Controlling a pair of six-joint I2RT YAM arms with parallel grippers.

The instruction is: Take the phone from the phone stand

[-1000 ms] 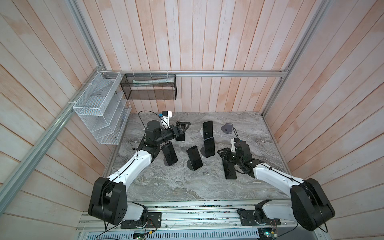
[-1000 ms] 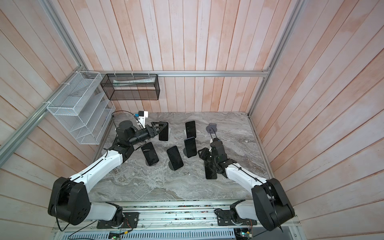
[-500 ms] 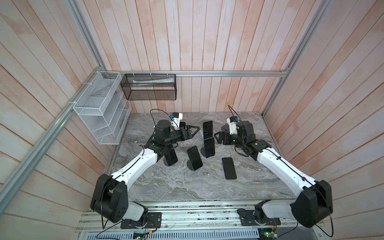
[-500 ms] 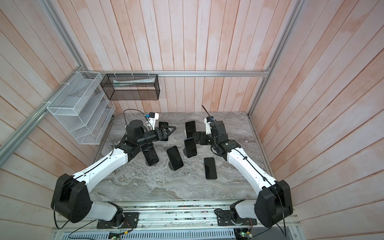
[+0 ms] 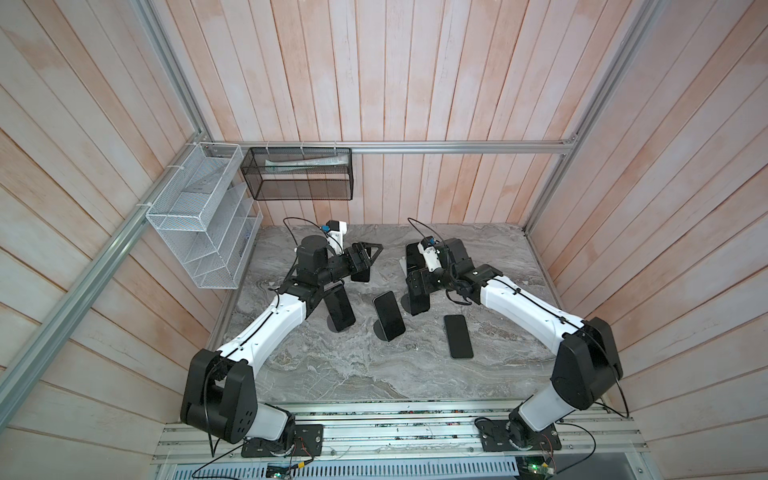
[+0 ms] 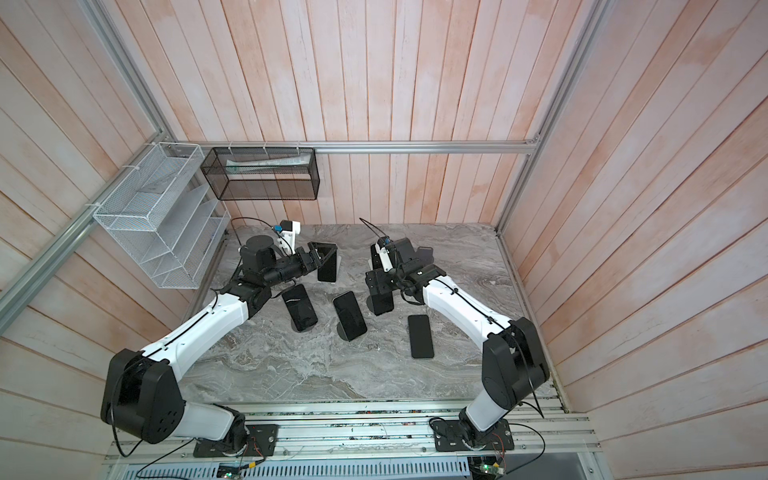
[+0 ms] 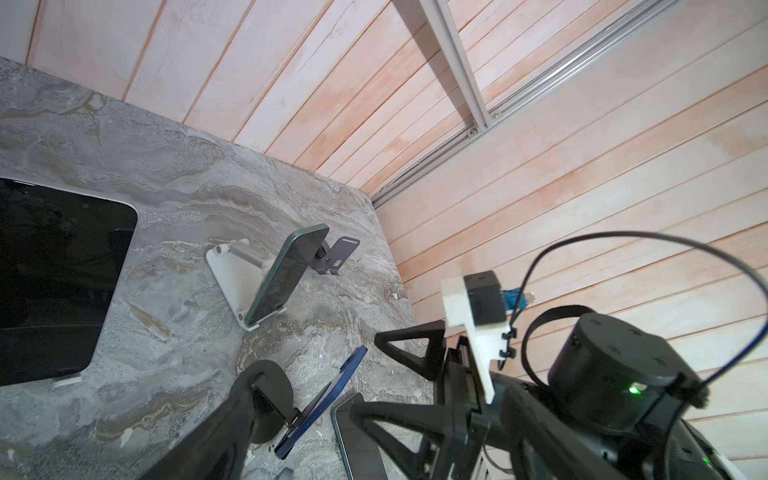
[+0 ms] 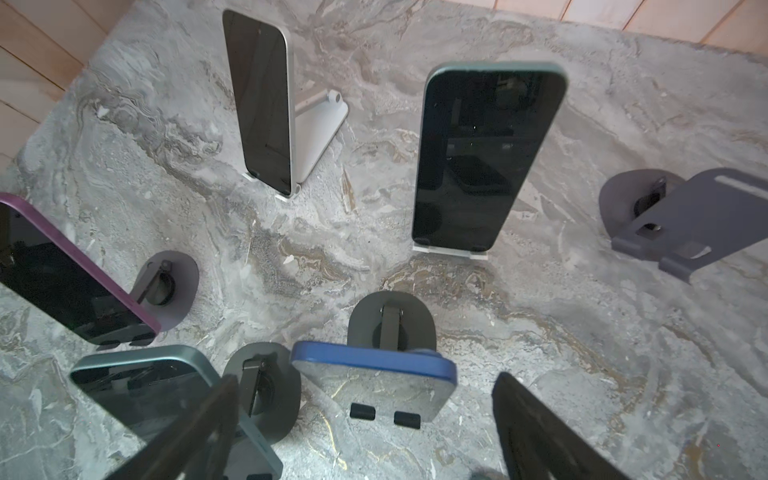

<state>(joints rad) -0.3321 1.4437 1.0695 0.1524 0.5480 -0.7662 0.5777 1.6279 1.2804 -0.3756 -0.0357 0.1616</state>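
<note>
My right gripper should next lower over the blue phone's upper end [image 8: 374, 360] and close on the phone's side edges, since its open fingers are already on either side.
Several dark phones lean on stands on the marble table [image 5: 353, 374]. A blue phone [image 8: 374, 374] on a black stand [image 8: 390, 320] lies just ahead of my right gripper [image 8: 370, 436], which is open, with a finger on each side and neither touching it. In both top views that gripper [image 5: 417, 282] [image 6: 376, 282] hangs over this phone [image 5: 419, 305]. My left gripper [image 5: 368, 255] is open beside a back-left phone [image 5: 360, 272] on a white stand, holding nothing. One phone [image 5: 458, 336] lies flat on the table.
A purple phone [image 8: 62, 278] and a teal phone [image 8: 145, 386] stand close on the left of the blue one. Behind it are a green phone [image 8: 486, 158] on a white stand and an empty grey stand [image 8: 685, 216]. Wire baskets [image 5: 208, 216] hang on the left wall.
My right gripper left the flat phone at the front, swung to the back, opened wide and came over the blue phone. My left gripper shifted a little to the right.
</note>
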